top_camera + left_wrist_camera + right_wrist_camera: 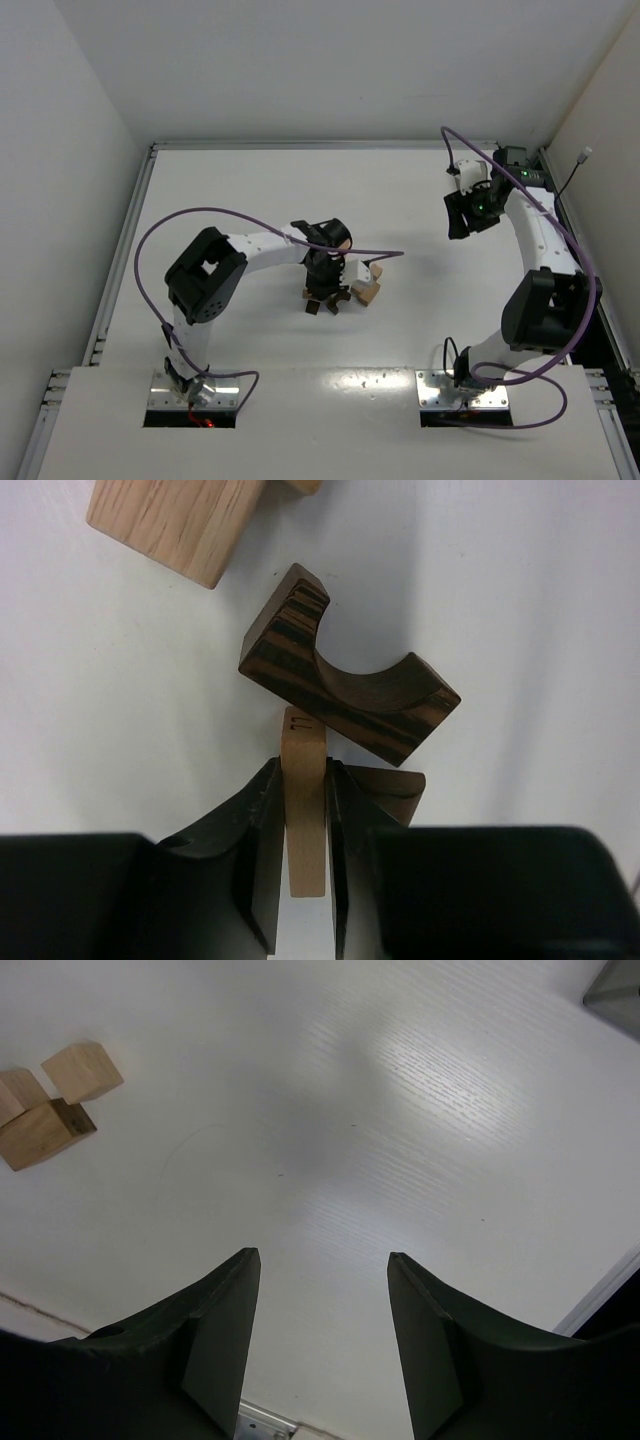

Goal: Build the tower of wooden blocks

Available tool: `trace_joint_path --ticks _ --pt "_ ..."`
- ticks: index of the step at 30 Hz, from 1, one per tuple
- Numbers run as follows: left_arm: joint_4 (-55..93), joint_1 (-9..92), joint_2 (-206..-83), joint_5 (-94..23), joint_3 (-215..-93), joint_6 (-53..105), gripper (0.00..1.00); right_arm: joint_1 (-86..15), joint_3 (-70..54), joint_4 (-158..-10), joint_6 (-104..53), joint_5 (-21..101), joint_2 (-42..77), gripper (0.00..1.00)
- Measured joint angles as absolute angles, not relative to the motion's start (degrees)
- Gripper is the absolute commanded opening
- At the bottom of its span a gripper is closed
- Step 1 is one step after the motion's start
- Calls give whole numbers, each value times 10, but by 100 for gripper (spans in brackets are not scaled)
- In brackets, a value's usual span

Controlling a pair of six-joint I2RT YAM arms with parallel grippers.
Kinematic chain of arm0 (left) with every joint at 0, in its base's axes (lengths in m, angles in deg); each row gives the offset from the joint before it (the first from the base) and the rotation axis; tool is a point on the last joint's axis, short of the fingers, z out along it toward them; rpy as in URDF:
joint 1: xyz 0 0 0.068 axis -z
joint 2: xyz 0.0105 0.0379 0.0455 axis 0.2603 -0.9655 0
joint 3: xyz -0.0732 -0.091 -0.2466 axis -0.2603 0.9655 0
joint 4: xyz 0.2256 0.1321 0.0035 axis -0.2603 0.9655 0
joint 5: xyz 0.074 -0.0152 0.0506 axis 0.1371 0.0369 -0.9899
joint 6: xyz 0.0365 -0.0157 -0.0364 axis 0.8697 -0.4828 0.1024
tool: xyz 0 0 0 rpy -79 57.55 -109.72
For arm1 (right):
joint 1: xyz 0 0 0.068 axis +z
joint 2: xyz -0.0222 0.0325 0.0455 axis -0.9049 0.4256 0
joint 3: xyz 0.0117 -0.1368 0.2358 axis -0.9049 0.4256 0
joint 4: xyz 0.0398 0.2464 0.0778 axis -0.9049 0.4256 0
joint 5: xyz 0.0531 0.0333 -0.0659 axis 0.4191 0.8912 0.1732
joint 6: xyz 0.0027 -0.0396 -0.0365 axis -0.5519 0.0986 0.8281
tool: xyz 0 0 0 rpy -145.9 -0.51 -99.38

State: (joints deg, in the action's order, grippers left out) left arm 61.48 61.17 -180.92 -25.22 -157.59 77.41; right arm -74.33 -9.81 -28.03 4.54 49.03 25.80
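Observation:
The tabletop beside the half-hidden tan block lies outward of my left gripper, so it will carry and turn the thin block (303,810) outward and release it clear of the arch block.
The wood blocks lie in a small cluster (350,292) at the table's middle. My left gripper (326,282) hangs over it, shut on a thin light tan block (303,810) that stands on edge between the fingers. Its far end touches a dark brown arch block (350,695), which lies flat with the notch facing away. Another dark brown block (398,792) sits partly hidden behind the right finger. A larger tan block (170,525) lies beyond. My right gripper (470,212) is open and empty, raised at the far right (322,1260).
In the right wrist view, three tan blocks (50,1100) show far off at the upper left. A raised rail (300,145) edges the table's far side and a rail (125,250) runs along its left. A purple cable (360,253) hangs by the left gripper.

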Motion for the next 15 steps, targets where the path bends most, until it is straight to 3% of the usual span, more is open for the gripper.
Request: trace_joint_path --ticks 6,15 --pt "641 575 -1809 -203 -1618 679 0 -743 -98 -280 47 495 259 49" --pt "596 412 -1814 -69 -1652 454 0 -743 -98 -275 42 517 264 49"
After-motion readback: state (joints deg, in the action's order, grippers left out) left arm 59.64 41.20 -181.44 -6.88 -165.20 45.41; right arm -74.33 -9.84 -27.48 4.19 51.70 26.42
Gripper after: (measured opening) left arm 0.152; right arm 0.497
